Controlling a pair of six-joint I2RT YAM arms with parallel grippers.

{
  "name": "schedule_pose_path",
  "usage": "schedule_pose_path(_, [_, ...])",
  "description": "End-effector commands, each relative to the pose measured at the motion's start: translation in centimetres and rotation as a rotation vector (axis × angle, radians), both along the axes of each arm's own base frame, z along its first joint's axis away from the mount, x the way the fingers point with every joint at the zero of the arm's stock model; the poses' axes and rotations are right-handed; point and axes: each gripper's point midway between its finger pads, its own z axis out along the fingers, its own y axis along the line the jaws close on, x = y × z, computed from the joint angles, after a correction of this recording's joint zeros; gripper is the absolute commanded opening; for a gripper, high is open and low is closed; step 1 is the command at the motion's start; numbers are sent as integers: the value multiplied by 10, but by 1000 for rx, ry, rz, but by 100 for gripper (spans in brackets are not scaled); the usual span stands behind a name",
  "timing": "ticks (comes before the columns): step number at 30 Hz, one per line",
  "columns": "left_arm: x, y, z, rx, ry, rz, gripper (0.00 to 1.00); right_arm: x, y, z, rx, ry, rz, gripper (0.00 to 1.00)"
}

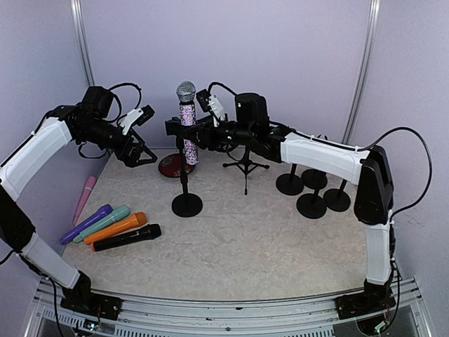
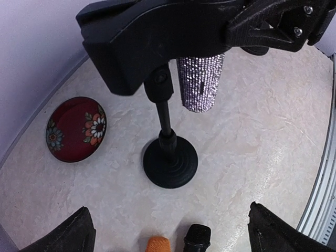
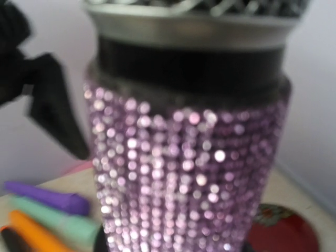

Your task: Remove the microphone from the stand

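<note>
Next, my right gripper needs to draw back and to the right in the top view, bringing microphone (image 1: 186,112) and stand along, because the microphone's body still sits in the clip of the stand.
The microphone (image 1: 186,112) has a silver mesh head and a purple sequinned body. It stands upright in the clip of a black stand with a round base (image 1: 186,204). My right gripper (image 1: 186,130) reaches in from the right and is closed around the microphone's body. That body fills the right wrist view (image 3: 184,178), where a black gripper finger shows at the left edge. My left gripper (image 1: 141,152) hangs open and empty to the left of the stand. In the left wrist view the stand base (image 2: 170,161) and the microphone's lower end (image 2: 200,84) lie ahead of its spread fingertips (image 2: 79,231).
Several loose microphones lie at the left: pink (image 1: 85,193), purple (image 1: 88,223), teal (image 1: 105,222), orange (image 1: 116,228), black (image 1: 127,237). A red flowered bowl (image 1: 172,167) sits behind the stand. A tripod stand (image 1: 245,166) and several round-base stands (image 1: 312,191) are at the right.
</note>
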Motion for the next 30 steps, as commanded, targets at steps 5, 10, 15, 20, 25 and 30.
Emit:
schedule_pose_path(5, [-28, -47, 13, -18, -15, -141, 99, -89, -44, 65, 124, -71, 198, 3])
schedule_pose_path(10, [-53, -66, 23, -85, 1, -297, 99, -118, -67, 52, 65, -93, 240, 2])
schedule_pose_path(15, [-78, -80, 42, -140, -114, -455, 99, -130, -77, 34, -6, -82, 262, 6])
schedule_pose_path(20, [-77, -102, 43, -122, -162, -501, 99, -129, -76, 16, -36, -25, 259, 41])
schedule_pose_path(25, [-82, -122, 42, -133, -162, -563, 99, -122, -81, 22, -11, -1, 202, 82])
schedule_pose_path(30, [-84, -134, 54, -158, -208, -626, 97, -131, -87, 48, 72, 5, 217, 80])
